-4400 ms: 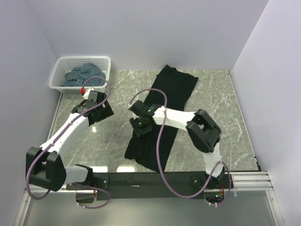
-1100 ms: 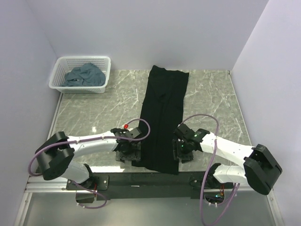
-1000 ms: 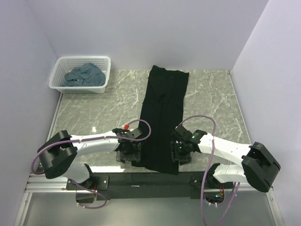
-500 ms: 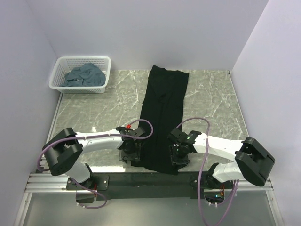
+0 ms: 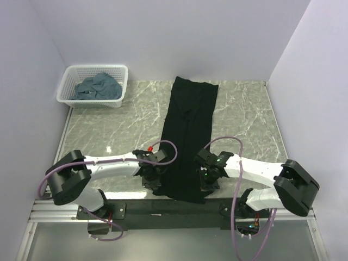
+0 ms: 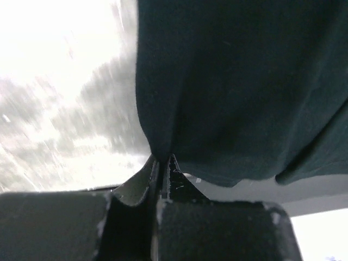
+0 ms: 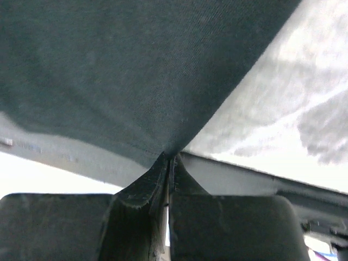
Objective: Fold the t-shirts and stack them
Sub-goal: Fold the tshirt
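My left gripper will next carry the t-shirt's near corner outward along the black t-shirt onto the t-shirt's far half (image 5: 171,115) and let go, since the t-shirt lies at full length.
A long black t-shirt (image 5: 187,130) lies folded into a narrow strip down the middle of the marble table, its near end hanging at the front edge. My left gripper (image 5: 154,184) is shut on the strip's near left corner, and in the left wrist view the black cloth (image 6: 239,87) is pinched between the fingertips (image 6: 161,161). My right gripper (image 5: 206,185) is shut on the near right corner; the right wrist view shows the black fabric (image 7: 125,70) nipped at the jaws' tip (image 7: 170,157). Slate blue-grey t-shirts (image 5: 98,87) lie crumpled in the basket.
A white lattice basket (image 5: 70,76) stands at the far left corner of the table (image 5: 244,119). Walls close in the left, back and right sides. The black mounting rail (image 5: 163,206) runs along the near edge under both grippers.
Both grippers moved onto the black t-shirt's near corners and closed on the cloth. The shirt's near edge has bunched slightly between them.
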### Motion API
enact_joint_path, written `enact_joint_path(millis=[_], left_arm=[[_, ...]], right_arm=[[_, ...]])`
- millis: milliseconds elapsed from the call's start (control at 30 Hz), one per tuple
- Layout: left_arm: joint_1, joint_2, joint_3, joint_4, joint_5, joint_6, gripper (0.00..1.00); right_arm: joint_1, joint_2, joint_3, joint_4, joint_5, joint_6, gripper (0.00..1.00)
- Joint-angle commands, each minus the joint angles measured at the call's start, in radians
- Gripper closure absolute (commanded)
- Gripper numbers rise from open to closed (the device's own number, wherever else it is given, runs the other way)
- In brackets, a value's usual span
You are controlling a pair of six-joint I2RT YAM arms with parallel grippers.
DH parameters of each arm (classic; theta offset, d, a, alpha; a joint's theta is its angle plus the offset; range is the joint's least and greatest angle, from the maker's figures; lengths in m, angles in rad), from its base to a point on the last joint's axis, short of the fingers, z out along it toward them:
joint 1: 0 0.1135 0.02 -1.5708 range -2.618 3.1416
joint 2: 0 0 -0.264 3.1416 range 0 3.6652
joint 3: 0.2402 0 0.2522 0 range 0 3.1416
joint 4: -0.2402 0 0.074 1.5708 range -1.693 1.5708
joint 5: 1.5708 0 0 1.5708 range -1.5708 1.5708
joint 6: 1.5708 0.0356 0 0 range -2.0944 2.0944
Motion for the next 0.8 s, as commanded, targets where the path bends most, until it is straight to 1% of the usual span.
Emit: enact_joint_path(millis=[0,33,67,100,133,200,233,267,300,333,367,400,433,467,500,533,600,633,767], left_arm=[[-0.061,-0.056,-0.034,-0.046,0.039,-0.050,0.99],[-0.064,-0.079,-0.028,-0.052,0.047,-0.047,0.99],[-0.061,-0.090,-0.016,-0.056,0.050,-0.040,0.99],[-0.055,-0.094,0.006,-0.070,0.016,-0.023,0.99],[-0.038,-0.091,0.056,-0.079,0.007,-0.008,0.99],[0.043,-0.084,0.111,-0.089,-0.001,0.059,0.99],[0.078,-0.071,0.175,-0.093,-0.039,0.081,0.99],[0.151,-0.059,0.213,-0.104,-0.056,0.109,0.99],[0.190,-0.047,0.251,-0.105,-0.071,0.161,0.99],[0.225,-0.012,0.329,-0.104,-0.103,0.185,0.99],[0.291,0.011,0.371,-0.096,-0.117,0.208,0.99],[0.319,0.034,0.413,-0.086,-0.130,0.257,0.99],[0.337,0.092,0.494,-0.079,-0.148,0.279,0.99],[0.373,0.123,0.539,-0.075,-0.151,0.317,0.99],[0.384,0.154,0.581,-0.070,-0.153,0.337,0.99],[0.393,0.209,0.659,-0.067,-0.177,0.354,0.99],[0.410,0.261,0.728,-0.053,-0.203,0.402,0.99],[0.416,0.310,0.788,-0.049,-0.216,0.414,0.99],[0.433,0.386,0.874,0.019,-0.223,0.465,0.99]], right_arm=[[0.007,-0.074,0.054,-0.096,-0.049,-0.049,1.00],[-0.005,-0.081,0.080,-0.167,-0.032,-0.102,1.00],[-0.020,-0.079,0.110,-0.206,0.032,-0.131,1.00],[-0.075,-0.077,0.170,-0.237,0.060,-0.158,1.00],[-0.112,-0.082,0.195,-0.263,0.075,-0.208,1.00],[-0.203,-0.080,0.268,-0.266,0.095,-0.256,1.00],[-0.270,-0.059,0.301,-0.274,0.120,-0.296,1.00],[-0.296,-0.042,0.334,-0.275,0.176,-0.311,1.00],[-0.319,-0.022,0.406,-0.272,0.201,-0.325,1.00],[-0.364,0.025,0.439,-0.259,0.220,-0.346,1.00],[-0.379,0.050,0.472,-0.248,0.235,-0.354,1.00],[-0.399,0.104,0.540,-0.237,0.279,-0.362,1.00],[-0.421,0.133,0.575,-0.220,0.296,-0.363,1.00],[-0.430,0.159,0.607,-0.205,0.307,-0.369,1.00],[-0.439,0.208,0.662,-0.193,0.327,-0.373,1.00],[-0.447,0.233,0.690,-0.173,0.335,-0.377,1.00],[-0.468,0.297,0.759,-0.157,0.353,-0.389,1.00],[-0.473,0.313,0.779,-0.147,0.387,-0.396,1.00],[-0.507,0.362,0.856,-0.116,0.413,-0.406,1.00]])
